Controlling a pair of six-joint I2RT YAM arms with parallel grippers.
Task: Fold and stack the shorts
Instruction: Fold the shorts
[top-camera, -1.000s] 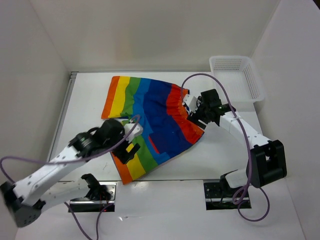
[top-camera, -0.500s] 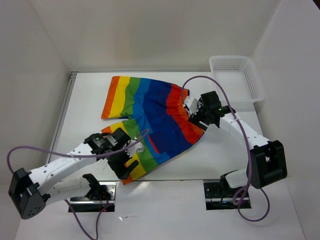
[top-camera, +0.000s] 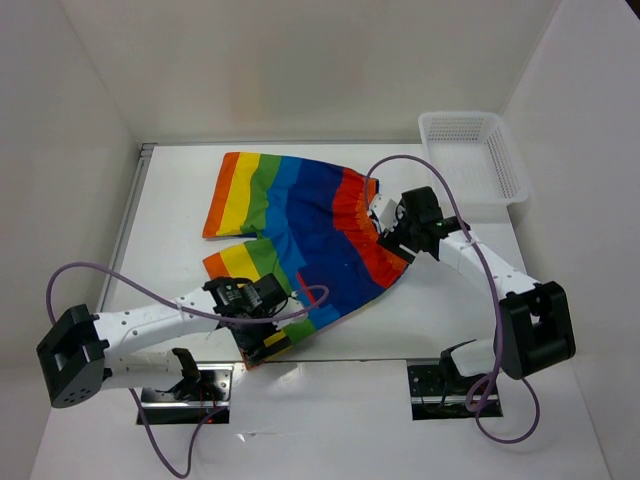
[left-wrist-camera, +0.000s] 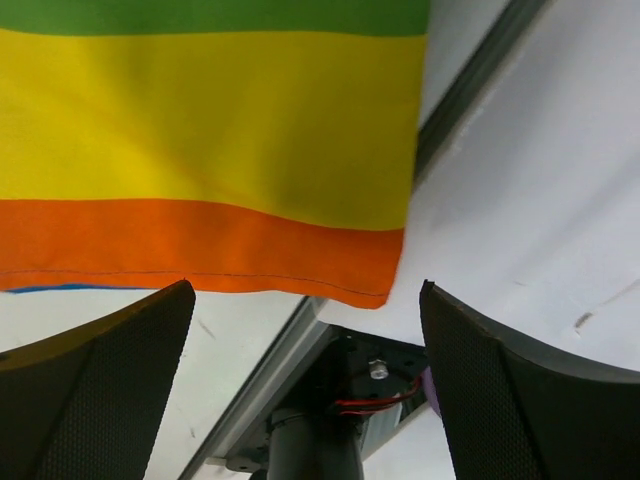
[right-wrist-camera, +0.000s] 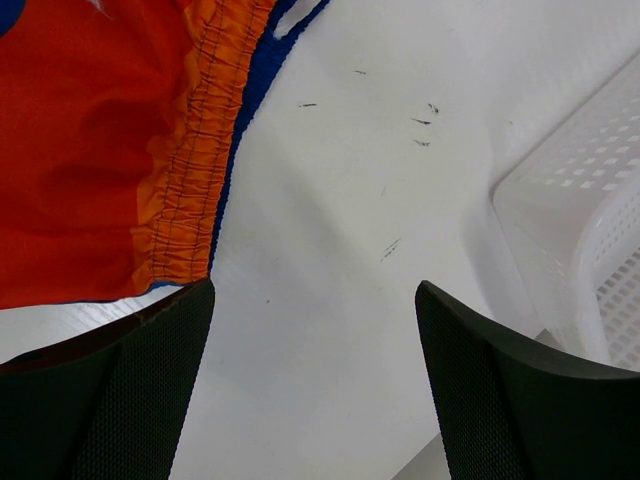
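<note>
My left gripper is open above the orange hem's near corner (left-wrist-camera: 363, 280), with the corner between its fingers. It will next move down onto that corner and close.
The rainbow-striped shorts (top-camera: 300, 225) lie spread flat on the white table, with the gathered orange-red waistband (top-camera: 372, 215) at the right and both legs pointing left. My left gripper (top-camera: 263, 338) is open and empty, low over the orange hem of the near leg by the table's front edge. In the left wrist view the hem corner (left-wrist-camera: 385, 285) lies just ahead of the open gripper (left-wrist-camera: 305, 300). My right gripper (top-camera: 386, 222) is open and empty beside the waistband. In the right wrist view the waistband (right-wrist-camera: 185, 170) lies left of the open gripper (right-wrist-camera: 312, 290), near the left finger (right-wrist-camera: 110, 390).
A white mesh basket (top-camera: 460, 117) stands at the back right, also in the right wrist view (right-wrist-camera: 585, 220). A metal rail and the arm mount (left-wrist-camera: 330, 400) run along the near edge. White walls enclose the table on the left, back and right.
My left arm has drawn back and swung down from over the near leg's middle to its orange hem at the front edge. The right gripper has barely moved.
</note>
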